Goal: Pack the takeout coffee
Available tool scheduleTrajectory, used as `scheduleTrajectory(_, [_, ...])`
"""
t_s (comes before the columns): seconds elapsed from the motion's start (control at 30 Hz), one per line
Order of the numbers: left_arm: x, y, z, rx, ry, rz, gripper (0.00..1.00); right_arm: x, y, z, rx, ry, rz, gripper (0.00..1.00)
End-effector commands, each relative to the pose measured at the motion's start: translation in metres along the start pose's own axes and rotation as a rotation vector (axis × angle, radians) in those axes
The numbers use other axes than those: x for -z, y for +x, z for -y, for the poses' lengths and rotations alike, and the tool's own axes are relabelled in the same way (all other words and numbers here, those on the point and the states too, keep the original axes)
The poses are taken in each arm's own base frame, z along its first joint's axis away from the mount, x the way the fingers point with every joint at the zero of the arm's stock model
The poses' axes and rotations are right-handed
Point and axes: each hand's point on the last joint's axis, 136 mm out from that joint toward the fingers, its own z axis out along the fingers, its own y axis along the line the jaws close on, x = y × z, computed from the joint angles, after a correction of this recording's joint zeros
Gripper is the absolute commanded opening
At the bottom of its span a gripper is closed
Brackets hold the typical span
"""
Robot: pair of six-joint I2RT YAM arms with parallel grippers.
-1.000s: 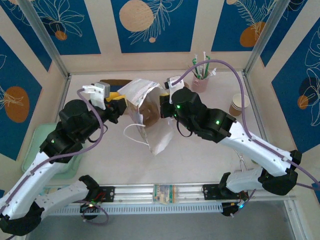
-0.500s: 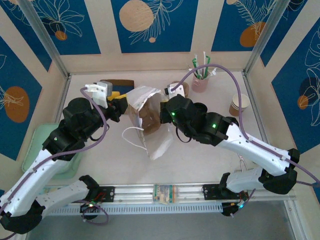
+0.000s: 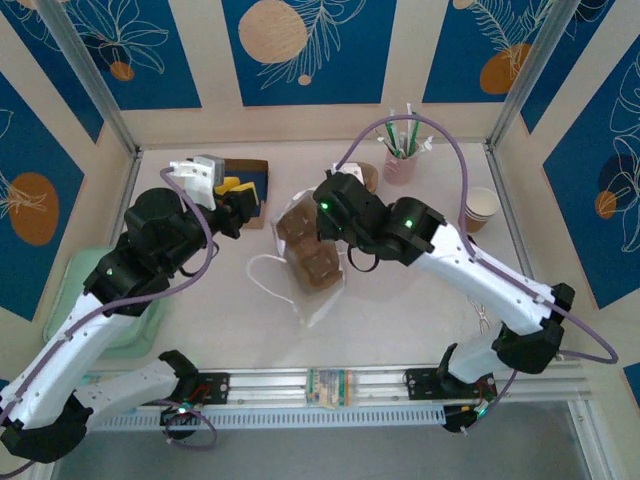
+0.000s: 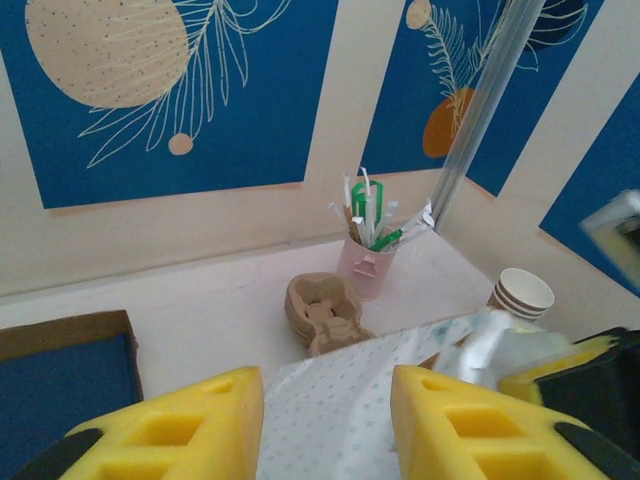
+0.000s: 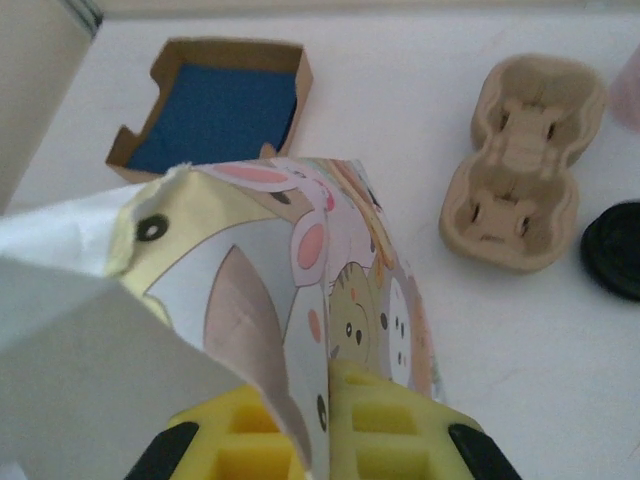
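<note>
Next I need to tip my right gripper and the pinched rim downward, stand the bag upright on the tabletop by its near end and release it, because it still leans.
The white paper bag lies tilted at the table's middle, its printed outside facing my right wrist camera. A brown pulp carrier shows in its mouth. My right gripper is shut on the bag's rim, and the paper is pinched between the yellow pads. My left gripper stands open just left of the bag. Dotted bag paper shows beyond its spread fingers. The takeout coffee with its black lid is out of view.
A second pulp carrier and a loose black lid lie behind the bag. A blue-lined box sits at back left, a pink straw cup at back, lidless stacked cups at right, a green tray at left.
The right gripper has moved down with the bag's rim, and the bag has tipped more upright. The left gripper now stands apart from the bag's left rim.
</note>
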Motion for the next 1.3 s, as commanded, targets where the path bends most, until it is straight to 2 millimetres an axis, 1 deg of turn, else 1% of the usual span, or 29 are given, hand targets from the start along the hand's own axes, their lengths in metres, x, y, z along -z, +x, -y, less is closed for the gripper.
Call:
scheduleTrajectory(0.0, [0.006, -0.013, 0.000, 0.010, -0.016, -0.002, 0.40, -0.002, 0.017, 0.002, -0.068, -0.045, -0.158, 0.00])
scheduleTrajectory(0.13, [0.004, -0.016, -0.002, 0.012, -0.029, -0.033, 0.40, -0.012, 0.016, 0.014, -0.089, -0.003, -0.242, 0.00])
scheduleTrajectory(0.2, [0.003, -0.017, -0.002, 0.019, -0.026, -0.037, 0.40, -0.019, 0.020, 0.014, -0.089, -0.010, -0.296, 0.00])
scheduleTrajectory(0.3, [0.002, -0.018, -0.005, 0.041, -0.032, -0.036, 0.40, -0.033, 0.029, 0.022, -0.090, 0.023, -0.363, 0.00])
scheduleTrajectory(0.4, [0.000, -0.016, -0.009, 0.058, -0.040, -0.047, 0.40, -0.043, 0.036, 0.028, -0.089, 0.054, -0.398, 0.02])
scheduleTrajectory(0.5, [-0.004, -0.012, -0.011, 0.066, -0.039, -0.067, 0.40, -0.050, 0.038, 0.034, -0.088, 0.084, -0.404, 0.06])
scheduleTrajectory(0.6, [-0.004, -0.012, -0.012, 0.075, -0.035, -0.062, 0.40, -0.055, 0.038, 0.042, -0.086, 0.124, -0.406, 0.08])
scheduleTrajectory(0.63, [-0.004, -0.012, -0.012, 0.076, -0.033, -0.060, 0.40, -0.056, 0.038, 0.045, -0.087, 0.133, -0.407, 0.11])
scheduleTrajectory(0.7, [-0.003, -0.013, -0.013, 0.078, -0.031, -0.057, 0.40, -0.058, 0.037, 0.048, -0.088, 0.135, -0.412, 0.26])
scheduleTrajectory(0.73, [-0.004, -0.013, -0.013, 0.078, -0.032, -0.058, 0.40, -0.058, 0.036, 0.050, -0.088, 0.139, -0.414, 0.39])
scheduleTrajectory(0.8, [-0.004, -0.012, -0.014, 0.077, -0.033, -0.062, 0.40, -0.056, 0.032, 0.052, -0.081, 0.150, -0.406, 0.54])
scheduleTrajectory(0.87, [-0.003, -0.011, -0.016, 0.078, -0.037, -0.063, 0.40, -0.050, 0.026, 0.053, -0.068, 0.163, -0.395, 0.63])
scheduleTrajectory(0.93, [-0.003, -0.009, -0.017, 0.081, -0.039, -0.064, 0.40, -0.044, 0.021, 0.055, -0.058, 0.173, -0.386, 0.69])
scheduleTrajectory(1.07, [-0.003, -0.001, -0.023, 0.094, -0.053, -0.078, 0.40, -0.025, 0.009, 0.060, -0.029, 0.207, -0.358, 0.75])
scheduleTrajectory(1.2, [-0.004, 0.010, -0.033, 0.121, -0.074, -0.099, 0.40, -0.003, -0.004, 0.074, -0.019, 0.258, -0.319, 0.78])
scheduleTrajectory(1.27, [-0.007, 0.020, -0.039, 0.144, -0.083, -0.118, 0.40, 0.008, -0.010, 0.080, -0.023, 0.266, -0.302, 0.79])
